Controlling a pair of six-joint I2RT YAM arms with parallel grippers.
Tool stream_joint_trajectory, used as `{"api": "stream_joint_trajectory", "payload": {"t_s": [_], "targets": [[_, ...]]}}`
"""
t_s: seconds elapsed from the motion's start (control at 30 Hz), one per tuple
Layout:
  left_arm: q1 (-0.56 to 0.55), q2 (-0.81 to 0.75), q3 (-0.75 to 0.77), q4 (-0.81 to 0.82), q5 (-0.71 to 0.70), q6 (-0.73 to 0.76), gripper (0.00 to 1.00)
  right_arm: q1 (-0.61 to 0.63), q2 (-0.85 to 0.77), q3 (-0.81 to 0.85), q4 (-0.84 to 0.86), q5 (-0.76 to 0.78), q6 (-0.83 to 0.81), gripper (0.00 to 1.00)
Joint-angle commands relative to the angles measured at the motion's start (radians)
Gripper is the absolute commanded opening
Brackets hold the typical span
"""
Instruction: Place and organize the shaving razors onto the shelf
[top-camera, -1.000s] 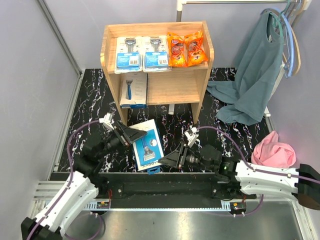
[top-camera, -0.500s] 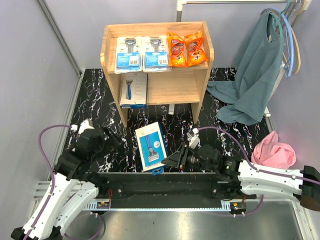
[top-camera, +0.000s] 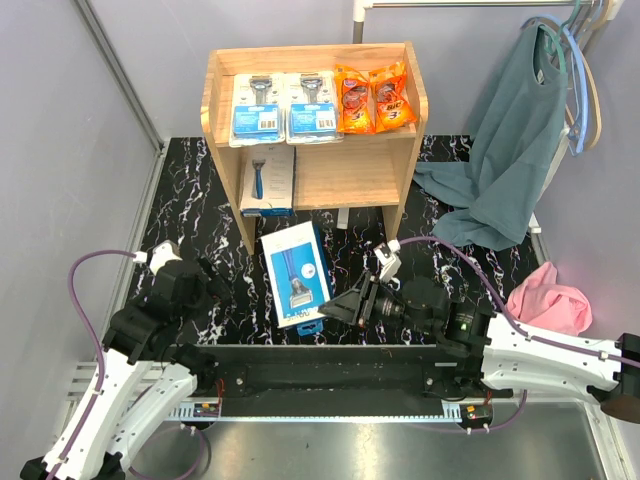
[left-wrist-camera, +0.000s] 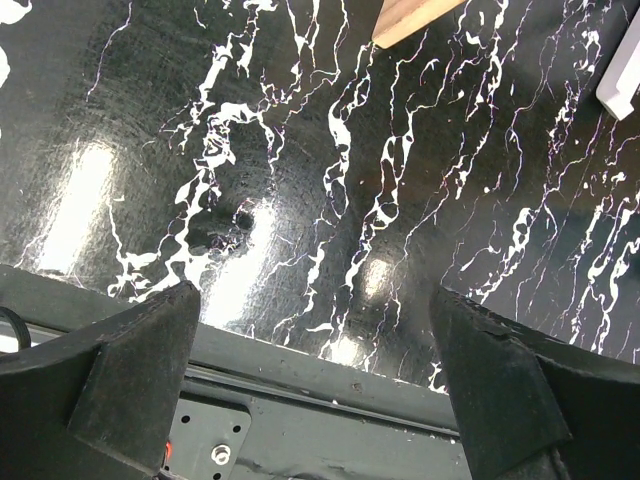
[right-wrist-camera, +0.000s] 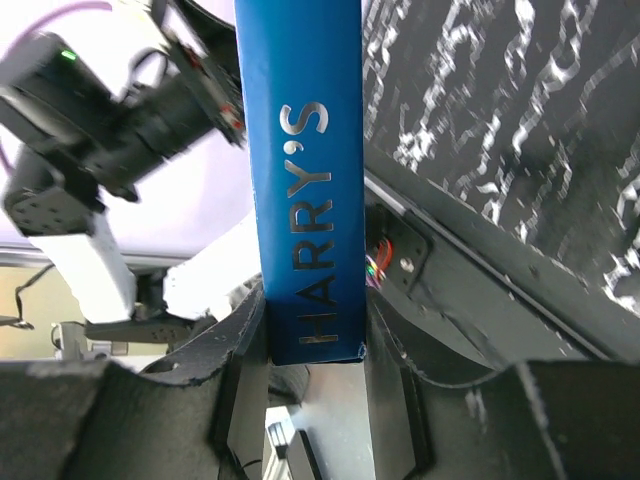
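The bare wood beside the lower level's razor box is empty, so I will move my right gripper outward onto that spot and release the second box.
The wooden shelf (top-camera: 380, 170) stands at the back. Its top tier holds two blue blister packs (top-camera: 258, 108) (top-camera: 313, 106) and two orange packets (top-camera: 353, 99) (top-camera: 393, 96). A white-and-blue razor box (top-camera: 268, 180) lies on the lower tier at the left. My right gripper (top-camera: 328, 310) is shut on a second white-and-blue box (top-camera: 297, 272) by its near right edge, held above the marble table. In the right wrist view its blue side (right-wrist-camera: 306, 180) sits clamped between my fingers. My left gripper (left-wrist-camera: 315, 375) is open and empty over the table's near left.
The black marble table (top-camera: 190, 215) has a grey rail along its near edge (top-camera: 330, 375). A teal cloth (top-camera: 510, 150) hangs on a rack at the right. A pink cloth (top-camera: 548, 300) lies at the right edge. A shelf leg (left-wrist-camera: 415, 18) shows in the left wrist view.
My left gripper let go of the box and drew back to the near left. My right gripper has carried the box up and toward the shelf.
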Motion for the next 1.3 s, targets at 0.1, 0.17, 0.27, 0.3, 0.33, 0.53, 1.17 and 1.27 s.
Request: {"api": "stream_joint_trajectory", "payload": {"t_s": [0.1,0.17,0.27,0.3,0.33,0.53,1.17,1.27], "targets": [[0.001,0.004,0.029,0.027,-0.022,0.032,0.99,-0.041,0.039,0.205,-0.009,0.096,-0.063,0.13],[0.001,0.002,0.028,0.027,-0.021,0.034,0.99,-0.1,0.06,0.243,-0.048,0.089,-0.068,0.13],[0.001,0.002,0.026,0.03,-0.018,0.034,0.99,-0.212,0.098,0.305,-0.053,0.011,-0.068,0.13],[0.001,0.005,0.026,0.03,-0.015,0.035,0.99,-0.235,0.112,0.337,-0.055,-0.027,-0.071,0.13],[0.001,0.004,0.025,0.03,-0.013,0.035,0.99,-0.257,0.124,0.354,-0.053,-0.028,-0.081,0.13],[0.001,0.014,0.022,0.042,0.001,0.045,0.99,-0.436,0.249,0.472,-0.113,-0.179,-0.117,0.14],[-0.001,-0.002,0.015,0.045,0.016,0.049,0.99,-0.69,0.513,0.583,-0.069,-0.434,-0.094,0.15],[-0.001,-0.004,0.014,0.045,0.019,0.049,0.99,-0.69,0.534,0.589,-0.07,-0.439,-0.077,0.16]]}}
